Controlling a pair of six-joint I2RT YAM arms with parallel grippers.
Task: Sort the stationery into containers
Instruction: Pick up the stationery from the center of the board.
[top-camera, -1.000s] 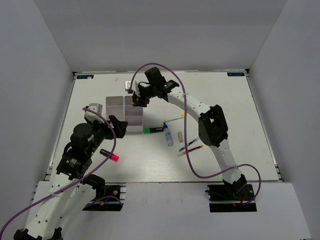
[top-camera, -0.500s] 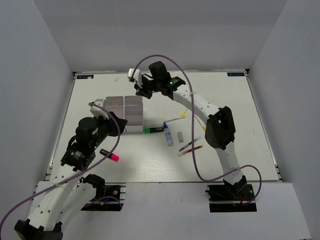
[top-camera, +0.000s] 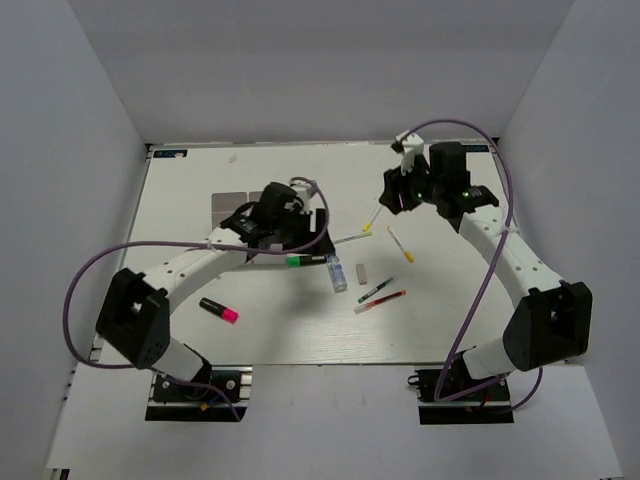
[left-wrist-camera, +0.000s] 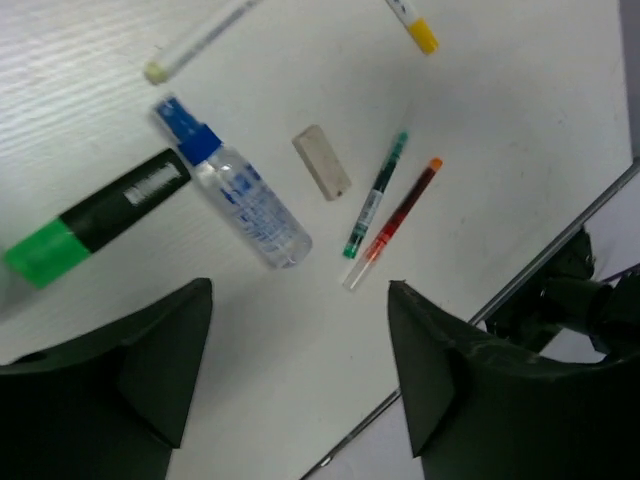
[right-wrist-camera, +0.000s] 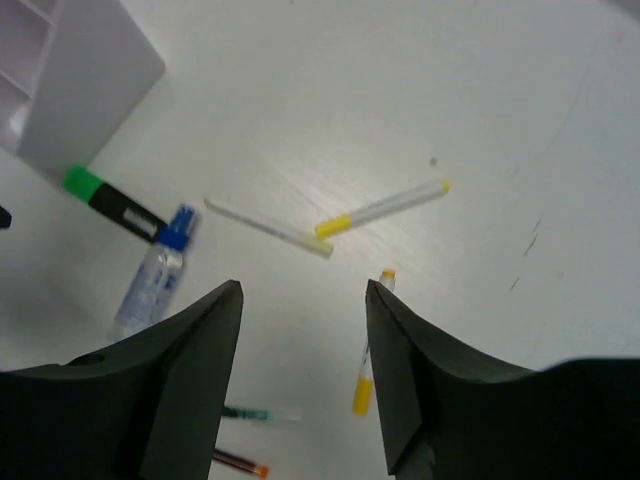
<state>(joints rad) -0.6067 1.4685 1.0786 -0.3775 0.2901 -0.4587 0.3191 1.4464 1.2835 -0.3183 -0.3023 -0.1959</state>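
Note:
The robot will next lower its left gripper past the blue-capped spray bottle onto the beige eraser (top-camera: 363, 271) (left-wrist-camera: 322, 162), because the eraser is below the gripper and to its right in the top view.
The white divided tray (top-camera: 228, 205) is mostly hidden under my left arm; its corner shows in the right wrist view (right-wrist-camera: 80, 70). My left gripper (top-camera: 308, 243) (left-wrist-camera: 300, 300) is open and empty above the green highlighter (top-camera: 300, 261) (left-wrist-camera: 95, 220), blue-capped spray bottle, beige eraser (top-camera: 363, 271) (left-wrist-camera: 322, 162), green-ended pen (top-camera: 376, 290) (left-wrist-camera: 376, 195) and red-ended pen (top-camera: 381, 301) (left-wrist-camera: 396, 222). My right gripper (top-camera: 393, 190) (right-wrist-camera: 303, 290) is open and empty above two yellow-ended pens (top-camera: 400, 244) (right-wrist-camera: 368, 350), (top-camera: 350, 238) (right-wrist-camera: 385, 208). The pink-capped black marker (top-camera: 218, 310) lies at the near left.
The grey side walls close in the table on the left, right and back. The near table edge (left-wrist-camera: 560, 225) and a dark arm base show in the left wrist view. A thin white pen (right-wrist-camera: 270, 228) lies by the yellow-ended one.
My right gripper has swung from over the tray to the right, above the yellow pens. My left arm has swung forward and right over the tray, towards the highlighter.

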